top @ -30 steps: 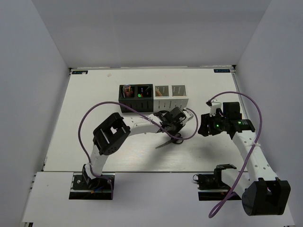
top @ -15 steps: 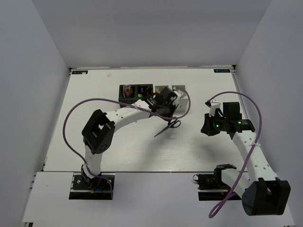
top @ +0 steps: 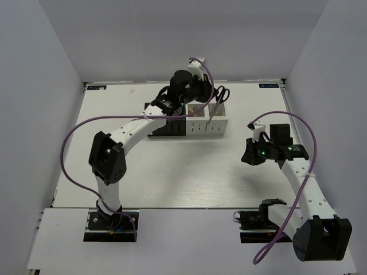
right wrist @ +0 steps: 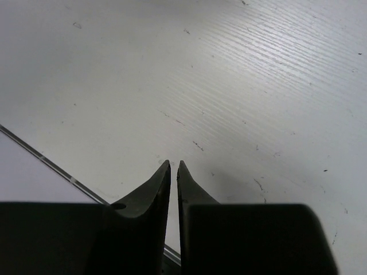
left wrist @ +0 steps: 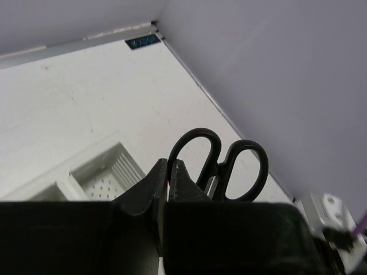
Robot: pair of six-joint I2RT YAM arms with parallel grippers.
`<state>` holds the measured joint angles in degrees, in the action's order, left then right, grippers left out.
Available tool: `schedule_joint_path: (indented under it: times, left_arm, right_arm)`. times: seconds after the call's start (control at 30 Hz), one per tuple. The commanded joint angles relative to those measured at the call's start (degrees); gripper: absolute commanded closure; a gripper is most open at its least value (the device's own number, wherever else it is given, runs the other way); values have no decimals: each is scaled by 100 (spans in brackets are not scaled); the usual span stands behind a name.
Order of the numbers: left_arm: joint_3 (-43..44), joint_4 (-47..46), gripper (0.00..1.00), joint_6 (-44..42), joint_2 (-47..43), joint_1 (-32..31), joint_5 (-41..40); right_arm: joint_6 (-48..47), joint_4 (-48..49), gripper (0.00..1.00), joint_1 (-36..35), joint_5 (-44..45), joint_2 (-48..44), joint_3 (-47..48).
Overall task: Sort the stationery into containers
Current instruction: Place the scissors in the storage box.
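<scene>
The scissors come down over the end white box (top: 217, 110) (left wrist: 108, 179), but next my left gripper first moves away from my base.
My left gripper (top: 211, 98) is shut on the black-handled scissors (top: 221, 94) and holds them in the air over the right end of the containers (top: 198, 125). The blades hang down toward the rightmost white box. In the left wrist view the two handle loops (left wrist: 217, 160) stick out just past my closed gripper (left wrist: 170, 163), with a white perforated box (left wrist: 109, 169) below. My left arm hides the tops of the two black boxes. My right gripper (top: 245, 154) hovers low over bare table at the right, shut (right wrist: 174, 164) with nothing between its fingers.
The left arm's purple cable (top: 71, 143) loops wide over the left half of the table. Grey walls close in the table at the back and both sides. A metal strip along the table edge (right wrist: 51, 166) shows in the right wrist view.
My left arm has swung up and back, carrying the scissors from the table's middle to above the right-hand containers. The right gripper has closed; its arm stayed in place.
</scene>
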<state>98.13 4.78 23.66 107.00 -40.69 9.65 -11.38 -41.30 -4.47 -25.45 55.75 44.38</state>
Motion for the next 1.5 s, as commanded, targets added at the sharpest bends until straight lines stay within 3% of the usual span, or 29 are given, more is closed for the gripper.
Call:
schedule_joint_path:
  times: [0.0,0.27,0.8,1.23,1.37,1.47]
  left_arm:
    - [204,-1608,100,822,590,297,387]
    - [1384,-2200,100,1115,1604,509,380]
    - [814,-2209,100,535,2000,615,547]
    - [1060,-1875,100,227,2167,614,432]
    - [778,-1875,90,148,2088,588,432]
    - [638,-1840,68,61,2062,580,450]
  right_arm:
    - [-163,-124,88,8,-310,6,-17]
    - [-216,-168,87,-1,-408,-29,1]
    - [-277,-230,85,-10,-496,-46,44]
    - [-286,-256,84,-1,-557,-64,53]
    - [-286,-273,80,-10,-549,-73,62]
    - [-295,-256,77,-1,-548,-73,62]
